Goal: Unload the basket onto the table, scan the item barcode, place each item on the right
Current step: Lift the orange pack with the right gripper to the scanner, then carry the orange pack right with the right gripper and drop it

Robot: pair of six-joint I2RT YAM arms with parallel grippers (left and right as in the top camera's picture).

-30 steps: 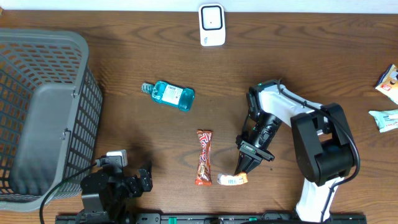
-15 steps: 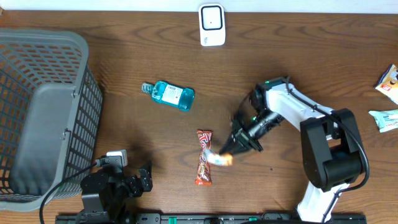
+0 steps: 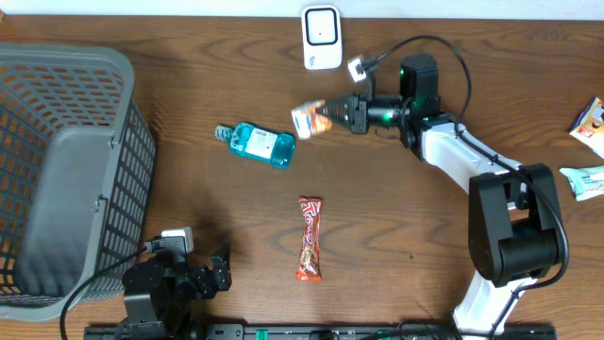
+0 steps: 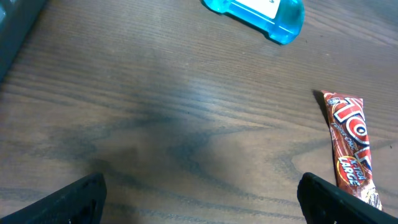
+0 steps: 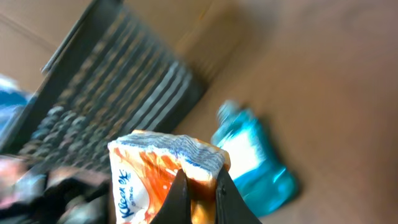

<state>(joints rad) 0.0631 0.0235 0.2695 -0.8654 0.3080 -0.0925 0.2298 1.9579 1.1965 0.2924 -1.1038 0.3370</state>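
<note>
My right gripper takes the pack [image 3: 309, 118] outward to the scanner next, then across to release on clear wood beside the snack packets to its right in the overhead view.
My right gripper [image 3: 332, 115] is shut on an orange-and-white tissue pack [image 3: 309, 118] and holds it in the air, stretched out to the left, just below the white scanner [image 3: 322, 38] at the table's far edge. In the right wrist view the pack [image 5: 155, 180] is pinched at one end by the right gripper [image 5: 199, 186]. No barcode shows on it. My left gripper [image 3: 219, 267] rests low at the near left; in its own view the left gripper [image 4: 202, 202] stands open over bare wood.
A blue bottle [image 3: 263, 144] lies left of the held pack. A red candy bar [image 3: 310, 238] lies at the table's middle front. A grey basket [image 3: 66, 170] fills the left side. Two snack packets [image 3: 590, 121] lie at the right edge.
My right arm has lifted the tissue pack from the front of the table and swung it up and away toward the scanner. The left arm has not moved.
</note>
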